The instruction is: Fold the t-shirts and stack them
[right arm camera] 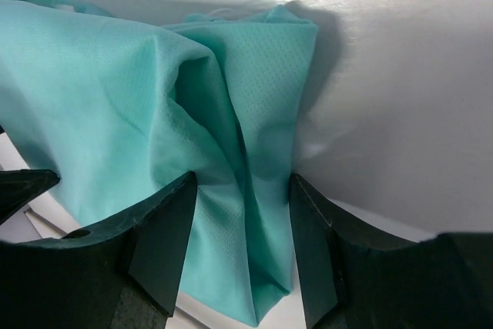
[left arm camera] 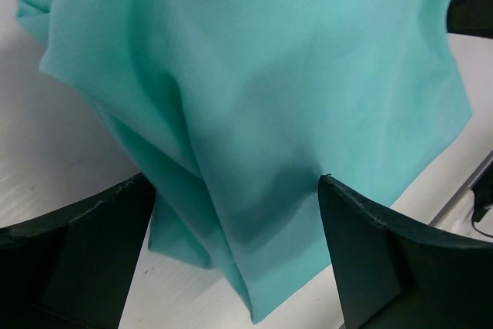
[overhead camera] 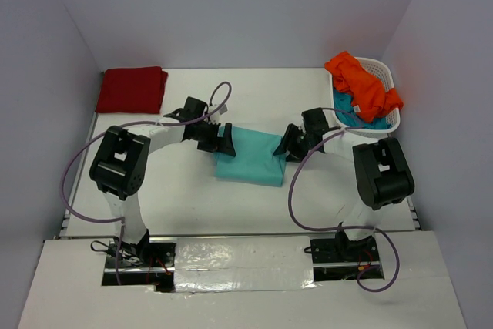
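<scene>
The cloth still lies below the open fingers, so my left gripper needs to go lower at the mint-aqua shirt's edge (overhead camera: 220, 133) (left arm camera: 223, 206) nearest the dark red shirt next, before it draws them together.
A light mint-aqua t-shirt (overhead camera: 248, 156) lies folded into a rectangle at the table's middle. My left gripper (overhead camera: 223, 142) sits at its left edge and is open wide. The cloth (left arm camera: 254, 98) lies loose below the left gripper's (left arm camera: 237, 182) fingers. At the shirt's right edge, my right gripper (overhead camera: 286, 144) is open. A bunched fold (right arm camera: 231, 152) runs between the right gripper's (right arm camera: 243, 179) fingers without being pinched. A dark red t-shirt (overhead camera: 132, 88) lies folded at the back left. An orange t-shirt (overhead camera: 362, 82) and a teal-blue one (overhead camera: 356, 107) sit crumpled in the basket.
The white mesh basket (overhead camera: 383, 127) stands at the back right corner, close to my right arm's elbow (overhead camera: 381, 171). Purple cables loop off both arms. White walls close in the table on three sides.
</scene>
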